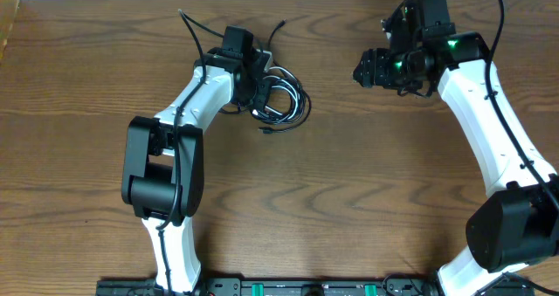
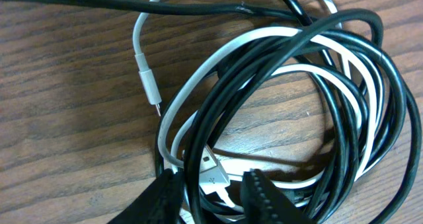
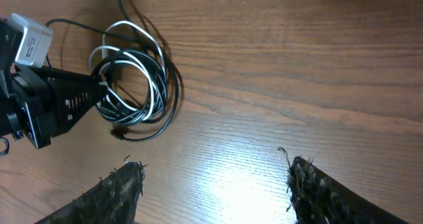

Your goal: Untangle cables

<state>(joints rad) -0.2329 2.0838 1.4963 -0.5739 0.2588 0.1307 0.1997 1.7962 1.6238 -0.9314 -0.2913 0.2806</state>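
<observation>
The coil of cables lies uncovered opposite my left gripper, so my right gripper needs to move across and down onto the white and black cables there.
The thin black cable and the white cable lie coiled together in one tangle at the back middle of the table. My left gripper is down on the tangle's left side. In the left wrist view its jaws are partly open and straddle a black cable strand and the white cable's USB plug. The white cable's small plug lies free on the wood. My right gripper hangs open and empty to the right of the tangle, jaws over bare wood.
The wooden table carries nothing else. A loose black cable end trails toward the back. The right wrist view shows the tangle and the left gripper at its upper left. The arm bases stand at the front edge.
</observation>
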